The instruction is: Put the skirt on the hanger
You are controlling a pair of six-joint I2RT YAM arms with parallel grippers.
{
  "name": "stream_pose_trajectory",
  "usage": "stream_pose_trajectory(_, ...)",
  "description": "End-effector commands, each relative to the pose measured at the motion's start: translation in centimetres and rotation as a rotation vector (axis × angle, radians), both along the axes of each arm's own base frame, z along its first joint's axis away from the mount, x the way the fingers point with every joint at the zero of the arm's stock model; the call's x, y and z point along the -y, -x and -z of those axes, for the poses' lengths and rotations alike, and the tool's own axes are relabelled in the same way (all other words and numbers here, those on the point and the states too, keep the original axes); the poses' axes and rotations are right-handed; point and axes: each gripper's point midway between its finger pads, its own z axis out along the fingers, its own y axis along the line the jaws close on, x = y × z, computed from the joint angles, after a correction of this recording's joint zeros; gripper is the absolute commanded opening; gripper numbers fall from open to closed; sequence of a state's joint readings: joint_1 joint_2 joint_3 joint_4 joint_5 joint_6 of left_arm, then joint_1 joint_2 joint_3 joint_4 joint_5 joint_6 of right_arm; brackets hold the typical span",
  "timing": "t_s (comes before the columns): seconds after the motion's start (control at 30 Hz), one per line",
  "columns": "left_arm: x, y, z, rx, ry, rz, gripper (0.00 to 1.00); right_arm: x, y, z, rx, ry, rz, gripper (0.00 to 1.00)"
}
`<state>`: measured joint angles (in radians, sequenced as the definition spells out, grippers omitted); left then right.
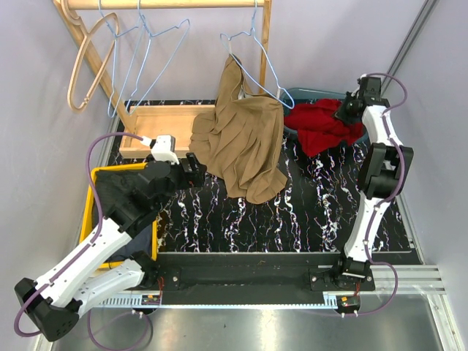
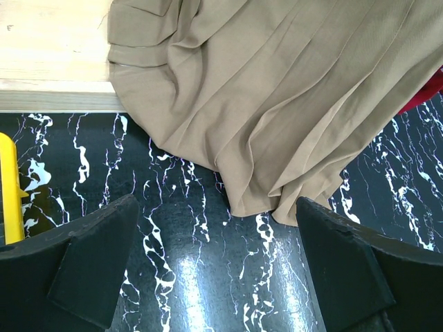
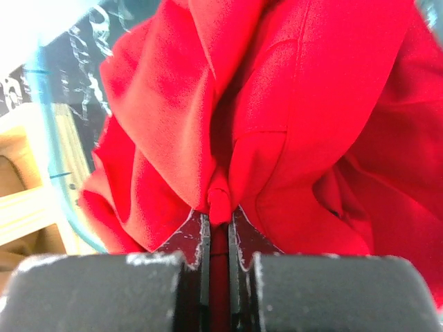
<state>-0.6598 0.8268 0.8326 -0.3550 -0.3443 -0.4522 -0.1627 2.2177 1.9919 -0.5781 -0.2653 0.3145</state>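
My right gripper should next move the red garment (image 1: 322,128) up, back and to the left in the top view and release it there, because the tabletop is clear by the tan skirt's hem.
A tan pleated skirt (image 1: 241,146) hangs from a blue wire hanger (image 1: 256,62) on the rail, and its hem drapes onto the black marbled table (image 1: 307,212). A red garment (image 1: 322,128) lies heaped in a teal bin (image 1: 307,93) at the back right. My right gripper (image 1: 344,110) is down on that heap. In the right wrist view its jaws (image 3: 219,221) are shut on a pinched fold of the red garment (image 3: 297,104). My left gripper (image 1: 194,167) stands open just left of the tan hem, with only table between its fingers (image 2: 218,263) and the tan skirt (image 2: 277,90) ahead.
A wooden rack carries a wooden hanger (image 1: 84,66) and two more blue wire hangers (image 1: 146,51) at the back left. The rack's pale wooden base tray (image 1: 157,124) sits under the skirt's left side. A yellow bin (image 1: 99,212) lies by the left arm.
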Motion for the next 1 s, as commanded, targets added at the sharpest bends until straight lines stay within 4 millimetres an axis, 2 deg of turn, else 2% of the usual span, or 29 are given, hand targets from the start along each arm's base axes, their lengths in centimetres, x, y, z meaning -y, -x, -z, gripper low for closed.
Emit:
stream_pose_trajectory(0.0, 0.2, -0.2, -1.7, 0.061, 0.043, 0.007, 0.99, -0.1, 0.8, -15.0, 0.287, 0.069, 0.010, 0.00)
stream_pose_trajectory(0.07, 0.1, -0.2, -1.8, 0.066, 0.041, 0.005, 0.99, -0.3, 1.7, -17.6, 0.336, 0.074, 0.010, 0.00)
stream_pose_trajectory(0.1, 0.0, -0.1, -1.9, 0.071, 0.040, 0.003, 0.99, -0.5, 2.9, -20.5, 0.390, 0.082, 0.009, 0.00)
stream_pose_trajectory(0.17, -0.2, -0.1, -2.0, 0.078, 0.038, -0.002, 0.99, -0.7, 4.2, -23.1, 0.438, 0.092, 0.008, 0.00)
stream_pose_trajectory(0.2, -0.3, 0.0, -2.3, 0.087, 0.041, -0.002, 0.99, -0.9, 5.6, -25.8, 0.493, 0.102, 0.006, 0.00)
stream_pose_trajectory(0.27, -0.6, 0.2, -2.5, 0.097, 0.040, -0.009, 0.99, -1.1, 7.0, -28.2, 0.541, 0.111, 0.009, 0.00)
stream_pose_trajectory(0.3, -0.8, 0.3, -2.7, 0.105, 0.044, -0.011, 0.99, -1.3, 8.4, -30.4, 0.589, 0.118, 0.004, 0.00)
stream_pose_trajectory(0.33, -0.9, 0.3, -2.9, 0.109, 0.044, -0.014, 0.99, -1.5, 9.2, -31.5, 0.612, 0.121, 0.002, 0.00)
stream_pose_trajectory(0.37, -1.0, 0.5, -3.2, 0.117, 0.050, -0.016, 0.99, -1.9, 10.6, -33.4, 0.655, 0.123, -0.006, 0.00)
stream_pose_trajectory(0.43, -1.2, 0.6, -3.4, 0.122, 0.049, -0.016, 0.99, -2.3, 12.1, -35.2, 0.697, 0.125, -0.014, 0.00)
stream_pose_trajectory(0.47, -1.3, 0.8, -3.7, 0.126, 0.054, -0.018, 0.99, -2.8, 13.8, -37.0, 0.739, 0.124, -0.027, 0.00)
stream_pose_trajectory(0.53, -1.5, 1.0, -4.0, 0.131, 0.057, -0.018, 0.99, -3.3, 15.5, -38.1, 0.760, 0.123, -0.039, 0.00)
stream_pose_trajectory(0.57, -1.7, 1.2, -4.3, 0.137, 0.059, -0.018, 0.99, -3.7, 17.3, -39.5, 0.793, 0.128, -0.049, 0.00)
stream_pose_trajectory(0.63, -1.8, 1.5, -4.6, 0.143, 0.063, -0.015, 0.99, -4.0, 19.1, -39.7, 0.788, 0.126, -0.047, 0.00)
stream_pose_trajectory(0.67, -2.0, 1.7, -4.8, 0.148, 0.066, -0.013, 0.99, -4.3, 21.1, -40.9, 0.820, 0.127, -0.045, 0.00)
stream_pose_trajectory(0.73, -2.1, 2.0, -5.0, 0.155, 0.068, -0.006, 0.99, -4.5, 22.8, -40.2, 0.798, 0.120, -0.038, 0.00)
stream_pose_trajectory(0.77, -2.2, 2.3, -5.2, 0.161, 0.070, -0.001, 0.99, -4.9, 24.8, -41.0, 0.822, 0.116, -0.038, 0.00)
stream_pose_trajectory(0.83, -2.2, 2.6, -5.3, 0.166, 0.073, 0.017, 0.99, -5.3, 26.2, -40.1, 0.795, 0.101, -0.042, 0.00)
stream_pose_trajectory(0.87, -2.3, 2.9, -5.6, 0.173, 0.078, 0.021, 0.99, -5.6, 27.7, -40.4, 0.807, 0.097, -0.049, 0.00)
stream_pose_trajectory(0.93, -2.2, 3.1, -5.7, 0.176, 0.082, 0.037, 0.99, -5.9, 28.6, -39.1, 0.766, 0.082, -0.053, 0.00)
stream_pose_trajectory(0.97, -2.2, 3.4, -5.7, 0.177, 0.086, 0.041, 0.99, -6.2, 29.7, -39.1, 0.772, 0.078, -0.058, 0.00)
